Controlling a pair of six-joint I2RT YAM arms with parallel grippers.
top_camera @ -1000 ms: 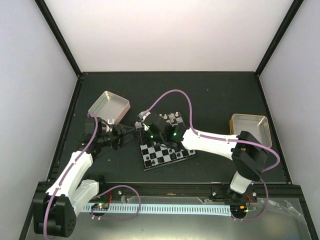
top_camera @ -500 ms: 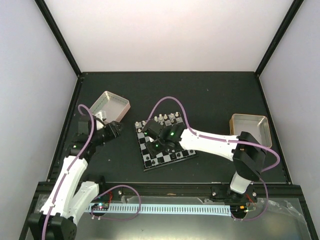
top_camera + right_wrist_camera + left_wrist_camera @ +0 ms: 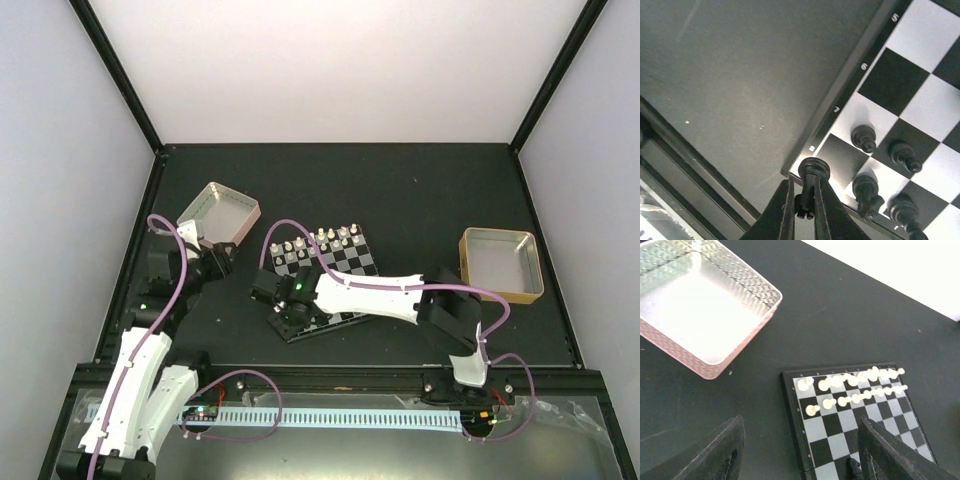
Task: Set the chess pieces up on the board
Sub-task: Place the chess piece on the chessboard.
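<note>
I will next lower my right gripper onto the dark corner square (image 3: 841, 159) and let go of the black piece, because that square is empty while the ones beside it are filled.
The board (image 3: 350, 262) lies in the middle of the table, with two rows of white pieces (image 3: 320, 240) along its far edge. My right gripper (image 3: 290, 312) is shut on a black piece (image 3: 812, 172) and holds it over the board's near left corner square (image 3: 840, 157). Several black pieces (image 3: 864, 137) stand on the squares beside that corner. My left gripper (image 3: 222, 258) is open and empty, left of the board. Its view shows the board (image 3: 840, 435) and the white pieces (image 3: 852, 390).
A metal tray with pink sides (image 3: 218, 213) stands at the back left, near the left gripper; it also shows in the left wrist view (image 3: 705, 315). A tan-sided tray (image 3: 500, 263) stands at the right. The table's front rail (image 3: 670, 160) runs close to the board's corner.
My right gripper has moved from the board's middle toward its near left corner with the black piece. My left arm has drawn back to the left, away from the board.
</note>
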